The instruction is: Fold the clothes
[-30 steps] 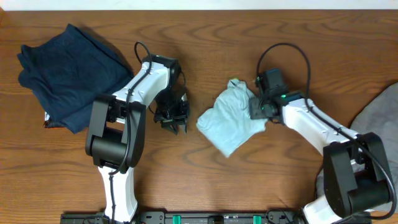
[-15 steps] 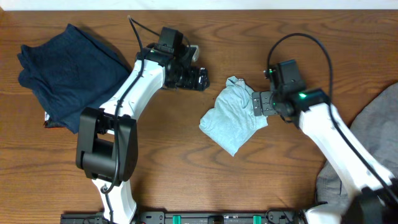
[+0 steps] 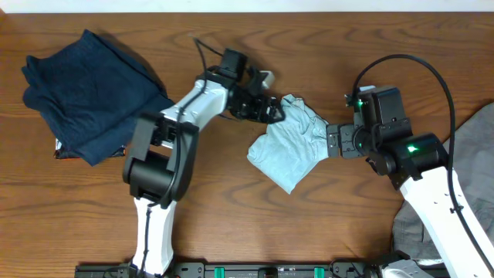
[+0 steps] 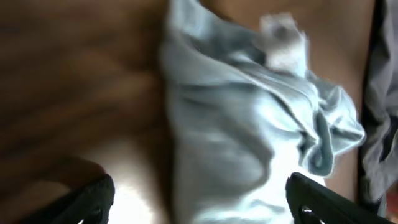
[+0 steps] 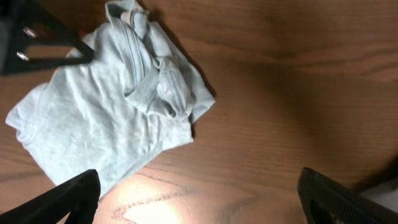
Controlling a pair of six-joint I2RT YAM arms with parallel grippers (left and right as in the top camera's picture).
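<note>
The shirt's edge near the collar end is between my left gripper's open fingers, beside bare wood. My left gripper should move down to that edge next.
The pale light-blue shirt lies as a small crumpled bundle at the table's middle, its collar end toward the back. My left gripper hovers open over the bundle's back-left corner. In the left wrist view the shirt fills the space ahead of the open left gripper, which grips nothing. My right gripper stands open just off the shirt's right edge. In the right wrist view the shirt lies ahead and to the left, with bare wood under the right gripper.
A dark navy garment lies heaped at the back left. A grey garment hangs over the table's right edge and shows at the right of the left wrist view. A black rail runs along the front.
The left arm swung toward the back and right from left of the table's middle to the shirt's back-left corner. Both grippers opened. The right gripper let go of the shirt and drew back to the right.
</note>
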